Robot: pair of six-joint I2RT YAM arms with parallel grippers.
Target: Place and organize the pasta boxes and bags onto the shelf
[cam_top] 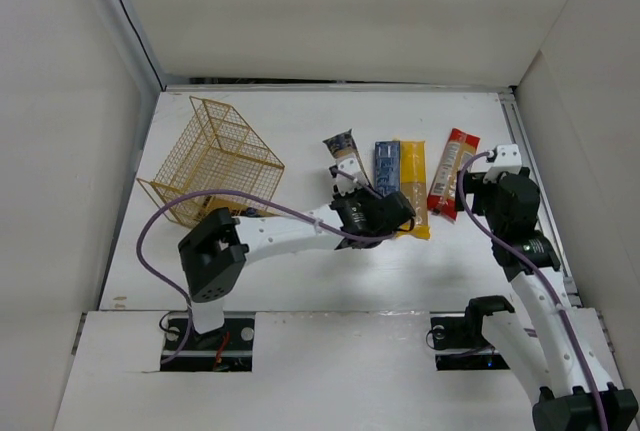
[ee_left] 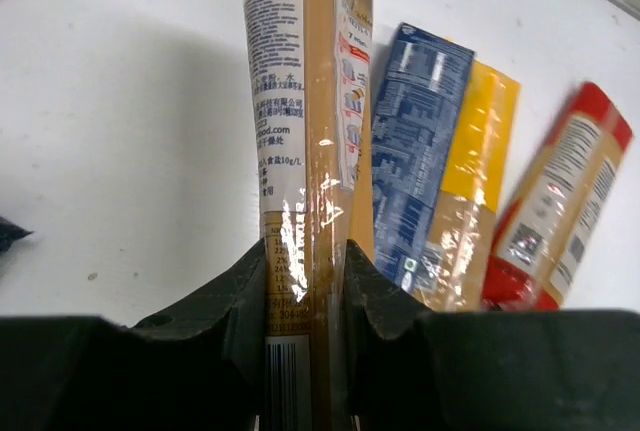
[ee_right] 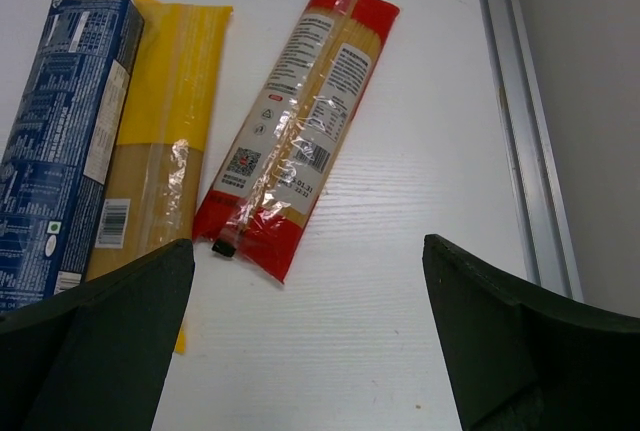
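Note:
My left gripper swings left in the top view next, turns the tan spaghetti pack with dark blue ends into the golden wire shelf (cam_top: 210, 161) and releases, since room shows inside the shelf.
My left gripper (ee_left: 305, 291) is shut on the near end of a yellow pasta pack with a dark label (ee_left: 305, 101); in the top view the gripper (cam_top: 378, 213) holds this pack (cam_top: 343, 156) left of the others. The dark blue box (ee_left: 415, 151), plain yellow bag (ee_left: 475, 181) and red-and-clear bag (ee_left: 555, 211) lie side by side to its right. My right gripper (ee_right: 310, 351) is open and empty above the table, just near of the red-and-clear bag (ee_right: 295, 121). The golden wire shelf (cam_top: 210, 161) stands at the far left. The second pasta pack is not fully visible.
A metal rail (ee_right: 520, 121) and the right wall run close beside my right gripper (cam_top: 497, 173). The left arm stretches across the table in front of the shelf. The dark end of the second pasta pack lies by the shelf's near corner.

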